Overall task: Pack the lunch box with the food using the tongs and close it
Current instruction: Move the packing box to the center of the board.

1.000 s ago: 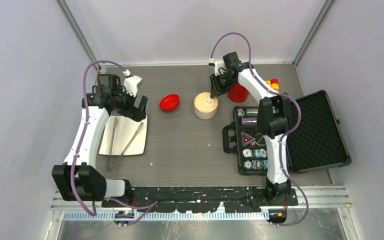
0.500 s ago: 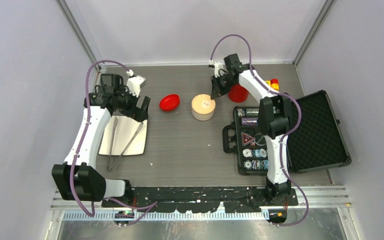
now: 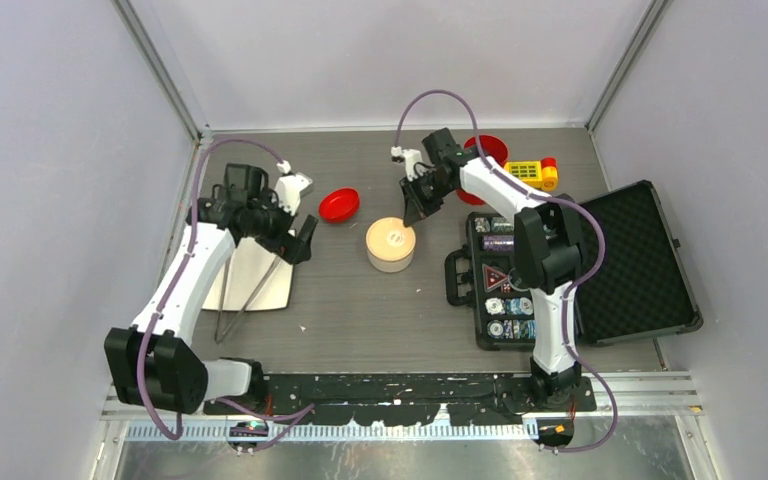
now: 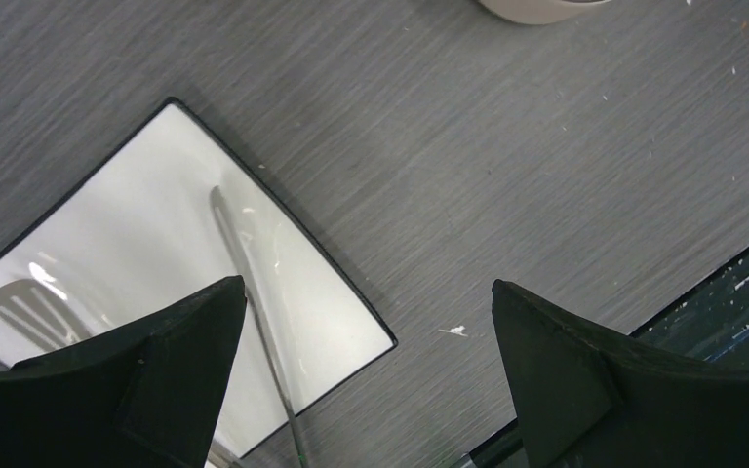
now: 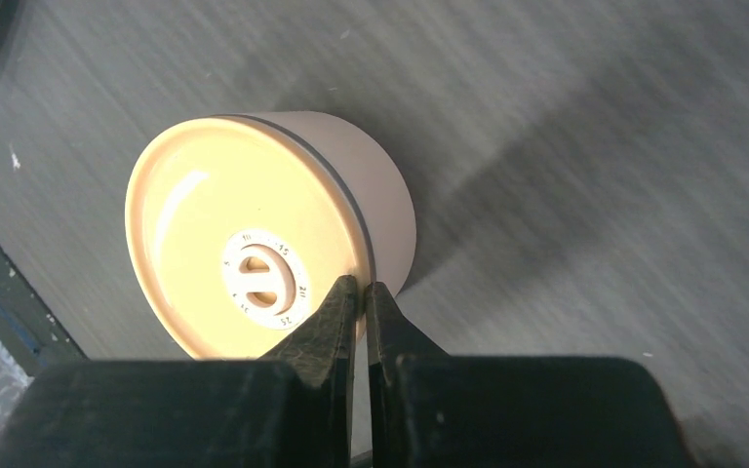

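The robot should next use its right gripper to slide the lunch box [image 3: 390,246] toward the plate and slightly back.
The lunch box [image 3: 390,246] is a round tin with a tan lid [image 5: 205,244] and stands at the table's middle. My right gripper [image 5: 361,289] is shut on the lid's rim at its far right edge [image 3: 410,213]. The long silver tongs [image 3: 248,290] lie across a white square plate [image 3: 272,290] on the left. One thin arm [image 4: 244,255] and a slotted tip [image 4: 27,308] show in the left wrist view. My left gripper [image 4: 366,290] hangs open above the plate's right corner [image 3: 302,238], holding nothing. No food shows in any view.
A small red bowl [image 3: 339,205] sits beyond the plate, and a tall red cup [image 3: 487,150] at the back. Beside that one lies a yellow toy [image 3: 530,172]. An open black case of poker chips [image 3: 500,285] fills the right side, with its lid [image 3: 640,262] flat.
My right gripper closed on the lunch box's rim and pulled it nearer and to the left, uncovering the back red cup. The left arm swung right, toward the plate's right corner.
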Controlling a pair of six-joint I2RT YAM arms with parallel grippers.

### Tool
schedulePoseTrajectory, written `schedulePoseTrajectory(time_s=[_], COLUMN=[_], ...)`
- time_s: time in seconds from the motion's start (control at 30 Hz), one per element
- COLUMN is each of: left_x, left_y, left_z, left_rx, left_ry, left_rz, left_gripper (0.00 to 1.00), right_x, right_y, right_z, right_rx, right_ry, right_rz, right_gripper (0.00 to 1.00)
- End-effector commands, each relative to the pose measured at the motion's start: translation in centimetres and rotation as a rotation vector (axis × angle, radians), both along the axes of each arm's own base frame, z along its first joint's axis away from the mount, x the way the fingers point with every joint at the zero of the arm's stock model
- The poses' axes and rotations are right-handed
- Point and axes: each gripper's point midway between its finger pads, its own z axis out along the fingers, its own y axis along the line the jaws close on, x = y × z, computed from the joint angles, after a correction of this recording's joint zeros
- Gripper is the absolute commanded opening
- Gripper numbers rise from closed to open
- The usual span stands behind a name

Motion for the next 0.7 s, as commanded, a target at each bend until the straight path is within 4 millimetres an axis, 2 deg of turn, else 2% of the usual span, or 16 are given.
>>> schedulePoseTrajectory(time_s=[0.0, 0.17, 0.33, 0.53, 0.67], left_x=[-0.8, -1.1, -1.0, -0.2, 1.4], left_y=[-2.2, -5.6, -9.8, -13.5, -14.0], left_z=[0.4, 0.0, -0.9, -2.8, -4.7], left_rx=[-0.031, -0.030, -0.034, -0.036, -0.005], left_ry=[-0.086, -0.192, -0.264, -0.310, -0.281], left_rz=[-0.099, -0.228, -0.329, -0.403, -0.375], left_gripper=[1.00, 0.95, 0.84, 0.75, 0.73], right_x=[-3.6, -4.8, -5.6, -5.7, -6.0], right_y=[1.8, 4.4, 6.8, 7.5, 7.6], right_z=[-0.4, 0.1, 0.9, 1.7, 1.8], right_rx=[-0.016, 0.019, 0.058, 0.088, 0.095], right_ry=[0.061, 0.070, 0.069, 0.081, 0.095], right_rz=[0.035, 0.035, 0.041, 0.020, 0.018], right_gripper=[0.00, 0.00, 0.01, 0.03, 0.04])
